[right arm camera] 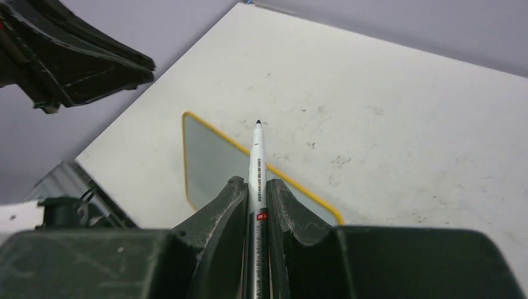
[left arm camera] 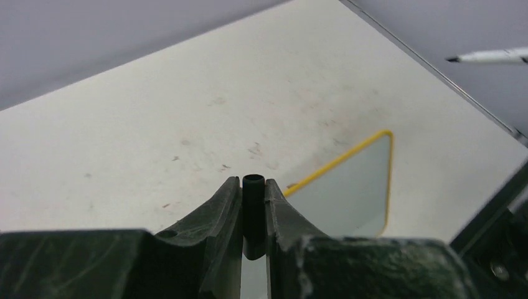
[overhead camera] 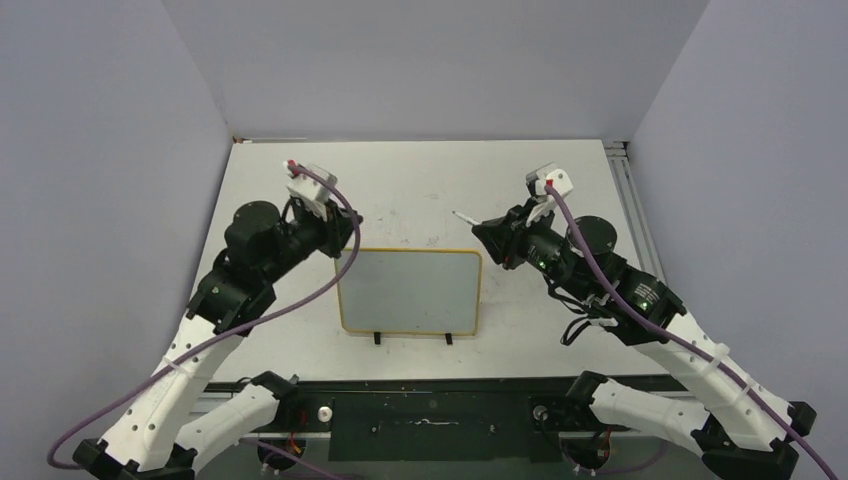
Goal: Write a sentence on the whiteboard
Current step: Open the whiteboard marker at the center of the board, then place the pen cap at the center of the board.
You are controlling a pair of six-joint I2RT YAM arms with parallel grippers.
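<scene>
I should next move my left gripper down and to the left in the top view, to the bare tabletop beside the whiteboard.
The whiteboard (overhead camera: 410, 290) with a yellow frame stands tilted on the table between the arms; its surface is blank and no sentence shows on it. It also shows in the left wrist view (left arm camera: 348, 187) and the right wrist view (right arm camera: 208, 159). My right gripper (right arm camera: 256, 187) is shut on a white marker (right arm camera: 257, 162), uncapped, black tip forward, held above the board's far right corner; the marker shows in the top view (overhead camera: 464, 217). My left gripper (left arm camera: 253, 187) is shut on the black marker cap (left arm camera: 253, 212), held above the board's far left corner.
The white table (overhead camera: 420, 180) has faint smudges behind the board. A metal rail (overhead camera: 630, 200) runs along the table's right edge. Grey walls close in the back and sides. The board's two black feet (overhead camera: 377, 338) point toward the arm bases.
</scene>
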